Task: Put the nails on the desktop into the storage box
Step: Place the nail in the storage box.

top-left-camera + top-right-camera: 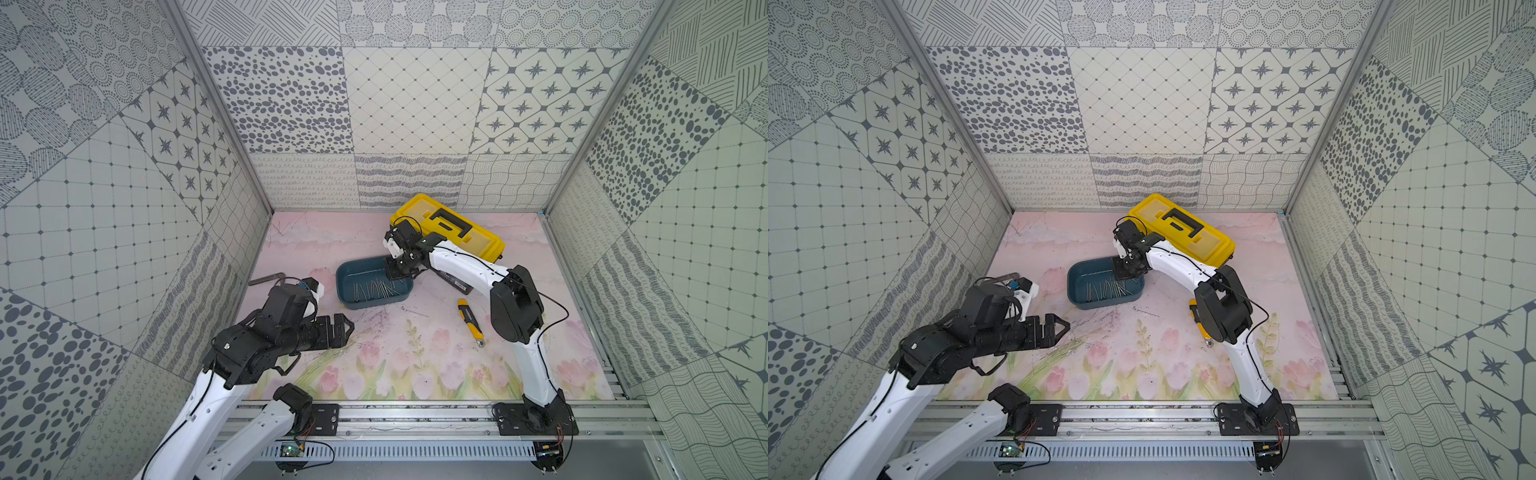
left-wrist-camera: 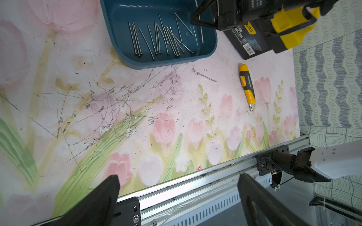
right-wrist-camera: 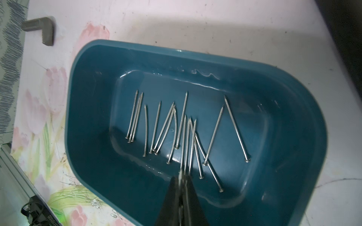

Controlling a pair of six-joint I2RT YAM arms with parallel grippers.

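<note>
My right gripper will next open its fingers, almost still above the box (image 1: 341, 287), and let the nail go over the pile of nails below, since its fingers are inside the box's rim.
The teal storage box (image 1: 341, 287) (image 1: 1074, 286) (image 3: 88, 117) stands mid-desktop with several grey nails (image 1: 376, 289) (image 2: 156, 39) (image 3: 156, 127) lying flat inside. Above its right end, my right gripper (image 1: 395, 272) (image 1: 1126, 272) (image 3: 182, 177) is shut on a single nail (image 3: 187, 144) that sticks out past its tips over the box floor. One nail (image 1: 415, 311) (image 2: 206, 77) lies on the pink tulip desktop (image 1: 395, 353) just in front of the box. My left gripper (image 1: 345, 328) (image 1: 1061, 328) (image 2: 177, 179) hovers open and empty, left of that nail.
A yellow-lidded toolbox (image 1: 449, 228) sits behind the right arm, with a black labelled body. A yellow-and-black utility knife (image 1: 471, 322) (image 2: 246, 86) lies right of the loose nail. A dark L-shaped bar (image 1: 268, 278) (image 3: 41, 29) rests near the left wall.
</note>
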